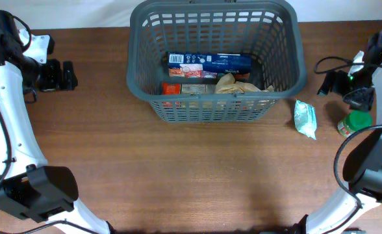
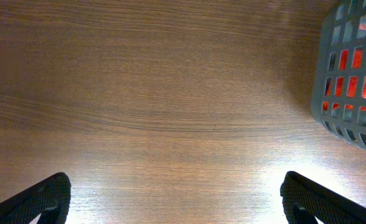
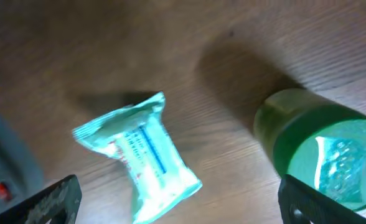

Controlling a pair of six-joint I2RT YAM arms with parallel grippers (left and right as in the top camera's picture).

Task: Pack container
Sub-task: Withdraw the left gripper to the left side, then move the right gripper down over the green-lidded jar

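The bottle stands outside the container (image 1: 288, 45), so I will move my right gripper to the right in its wrist view and down around the bottle's green cap (image 1: 358, 119).
The dark grey slotted container (image 1: 288, 45) stands at the back middle of the table. It holds a blue box (image 1: 210, 63), a red and white box (image 1: 190, 88) and a tan crumpled bag (image 1: 235, 84). Its corner shows in the left wrist view (image 2: 351, 81). A teal packet (image 1: 305, 118) lies flat to its right, also in the right wrist view (image 3: 139, 155). A green-capped bottle (image 1: 355, 122) (image 3: 320, 149) stands next to it. My right gripper (image 1: 329, 82) (image 3: 180, 208) is open and empty above them. My left gripper (image 1: 60, 75) (image 2: 177, 205) is open and empty over bare wood, left of the container.
Brown wooden table (image 1: 191, 169). A black cable (image 1: 331, 62) loops beside the right arm. The arm bases stand at the front left (image 1: 38, 192) and front right (image 1: 373, 162).
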